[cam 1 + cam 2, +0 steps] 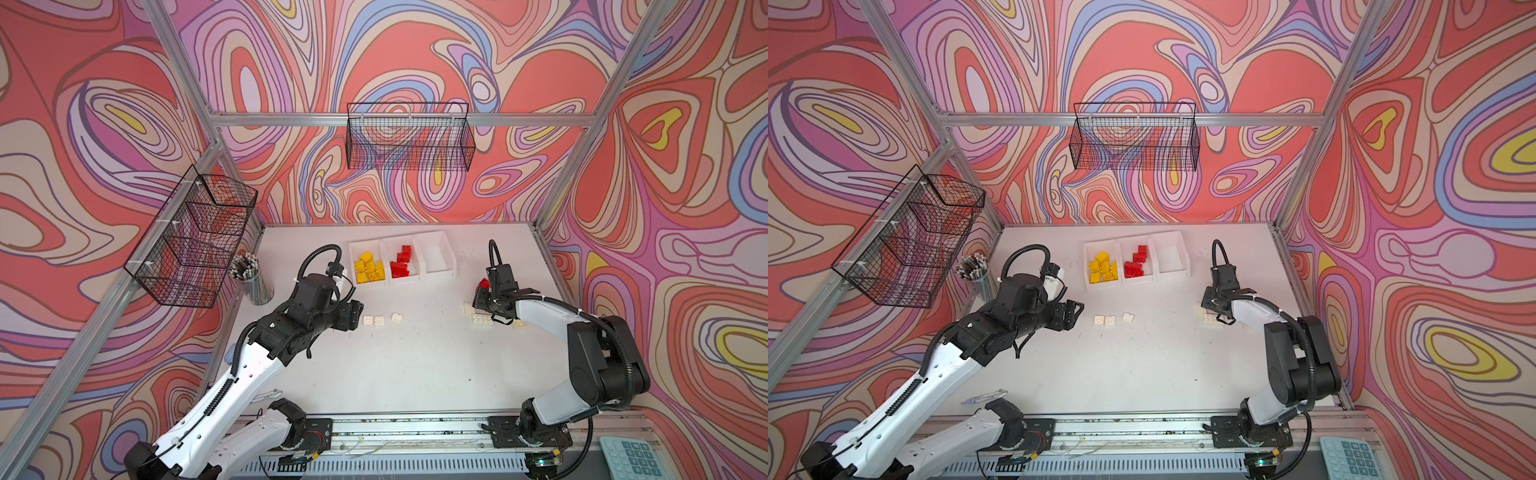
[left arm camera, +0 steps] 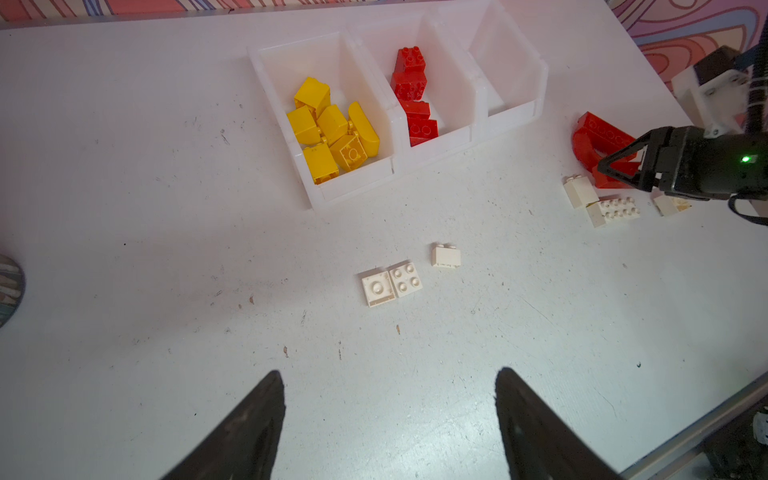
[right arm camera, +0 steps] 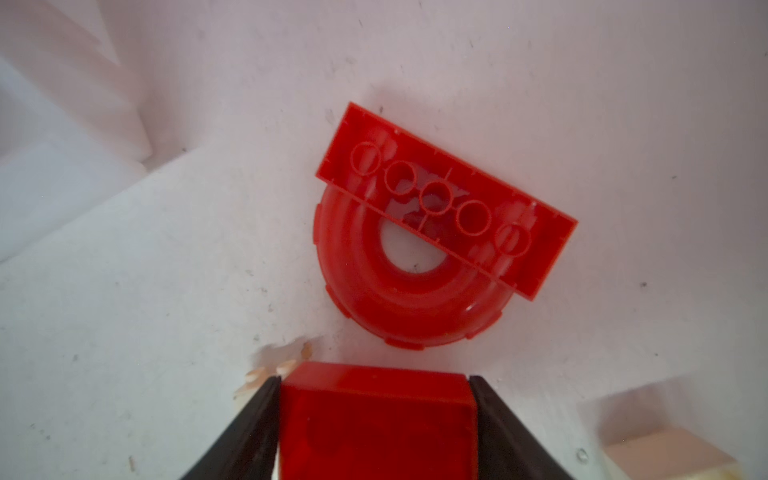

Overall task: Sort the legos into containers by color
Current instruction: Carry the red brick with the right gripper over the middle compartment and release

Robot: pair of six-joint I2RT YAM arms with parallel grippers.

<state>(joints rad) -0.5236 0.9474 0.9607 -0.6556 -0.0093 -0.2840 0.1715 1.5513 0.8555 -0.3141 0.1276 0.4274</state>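
The middle bin is outward of my right gripper, past the empty bin. I need to lift the red brick (image 3: 374, 424) outward over the middle bin's red legos next and let it go.
The containers (image 1: 440, 277) stand as a row of three white bins at the back of the table. Yellow legos (image 1: 369, 268) fill the left bin (image 2: 353, 183), red legos (image 2: 413, 99) lie in the middle bin, and the right bin holds nothing. My right gripper (image 3: 374, 380) is shut on a red brick (image 3: 374, 424). The red arch piece (image 3: 436, 232) lies on the table just beyond it. White bricks (image 2: 613, 210) lie beside that gripper. My left gripper (image 2: 390, 372) hangs open over bare table, short of three white bricks (image 2: 390, 284).
A silver cup of pencils (image 1: 249, 274) stands at the table's left edge. Black wire baskets hang on the left wall (image 1: 195, 241) and the back wall (image 1: 409, 137). A calculator (image 1: 629, 459) lies at the front right, off the table.
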